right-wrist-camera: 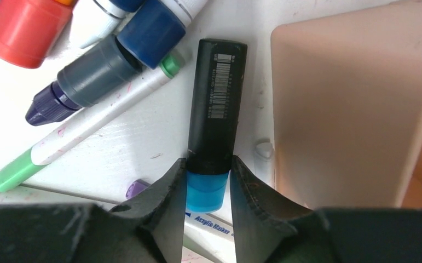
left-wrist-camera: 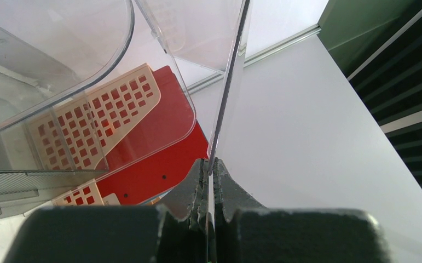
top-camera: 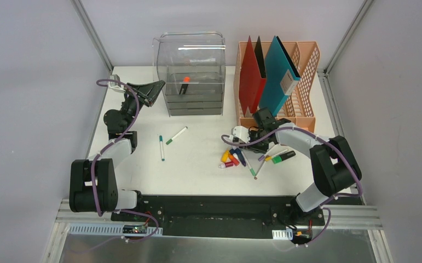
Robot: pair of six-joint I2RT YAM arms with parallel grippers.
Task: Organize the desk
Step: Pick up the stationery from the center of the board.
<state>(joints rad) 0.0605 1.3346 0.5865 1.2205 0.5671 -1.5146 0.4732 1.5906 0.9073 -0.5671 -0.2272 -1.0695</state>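
My right gripper lifts, reaches into the box and releases next. The box's free space beside the orange-capped item is outward of this gripper and to its left in the top view.
The white desk (top-camera: pixel 197 170) holds scattered pens. My left gripper (top-camera: pixel 159 86) is at the left side of the clear drawer box (top-camera: pixel 195 76). In the left wrist view it (left-wrist-camera: pixel 209 164) is shut on a thin clear plastic edge (left-wrist-camera: pixel 227 98) of that box. My right gripper (top-camera: pixel 252 139) is low over the desk in front of the peach file rack (top-camera: pixel 301 71). In the right wrist view it (right-wrist-camera: pixel 208 164) is shut on a black marker with a blue cap (right-wrist-camera: pixel 215 104), which lies beside the rack's base (right-wrist-camera: pixel 351 109).
A pile of markers (top-camera: pixel 235 158) lies left of my right gripper, and a black and green highlighter (top-camera: pixel 283 158) lies to its right. Two green-capped pens (top-camera: pixel 176 135) (top-camera: pixel 161 148) lie mid-desk. The rack holds red, black and teal folders. An orange-capped item (top-camera: pixel 185 85) sits inside the box.
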